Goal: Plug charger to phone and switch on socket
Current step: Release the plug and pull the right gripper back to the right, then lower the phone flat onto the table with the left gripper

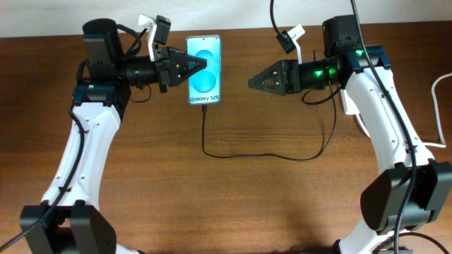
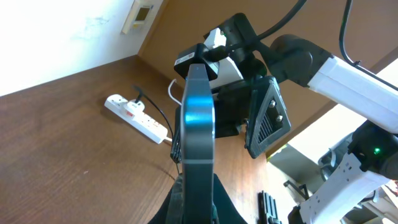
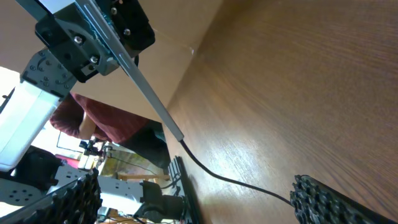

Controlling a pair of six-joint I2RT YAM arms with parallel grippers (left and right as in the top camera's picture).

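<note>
I should next move my left gripper down with fingers tipping downward and let go of the phone (image 1: 209, 79) on the bare wood that lies below, beside the cable. The phone's charger is already plugged in.
The phone (image 1: 209, 79) with its cyan screen is held up off the table by its left edge in my left gripper (image 1: 193, 68), which is shut on it. In the left wrist view the phone (image 2: 199, 118) shows edge-on between the fingers (image 2: 198, 190). The thin black charger cable (image 1: 261, 156) meets the phone's bottom edge and loops right across the table; it also shows in the right wrist view (image 3: 239, 180). My right gripper (image 1: 256, 82) is open and empty, to the right of the phone. The white socket (image 2: 137, 115) lies on the table with a dark plug in it.
A thick white cord (image 1: 438, 106) curls at the right table edge. The right arm (image 1: 385, 106) hides the socket in the overhead view. Brown wooden table (image 1: 233, 204) lies below both arms.
</note>
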